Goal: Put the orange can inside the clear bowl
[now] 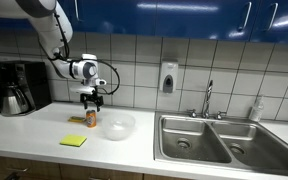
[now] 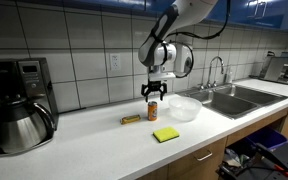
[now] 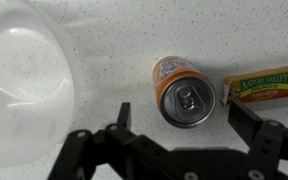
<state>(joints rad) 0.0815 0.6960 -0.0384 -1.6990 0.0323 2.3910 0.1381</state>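
The upright can's upper part is next: my gripper needs to go down around it and then close on it.
The orange can [image 3: 184, 92] stands upright on the white counter, its silvery top facing the wrist camera; it also shows in both exterior views [image 1: 92, 118] [image 2: 153, 110]. My gripper [image 3: 182, 118] is open and hangs just above the can, its two fingers on either side of it and clear of it; it shows in both exterior views [image 1: 91, 101] [image 2: 153, 93]. The clear bowl [image 3: 24, 85] sits empty on the counter right beside the can, also seen in both exterior views [image 1: 119, 125] [image 2: 184, 108].
A wrapped granola bar [image 3: 266, 85] lies close to the can on the side away from the bowl. A yellow-green pad [image 1: 73, 141] lies near the counter's front edge. A coffee maker [image 1: 20, 88] stands at one end, a steel double sink [image 1: 209, 140] at the other.
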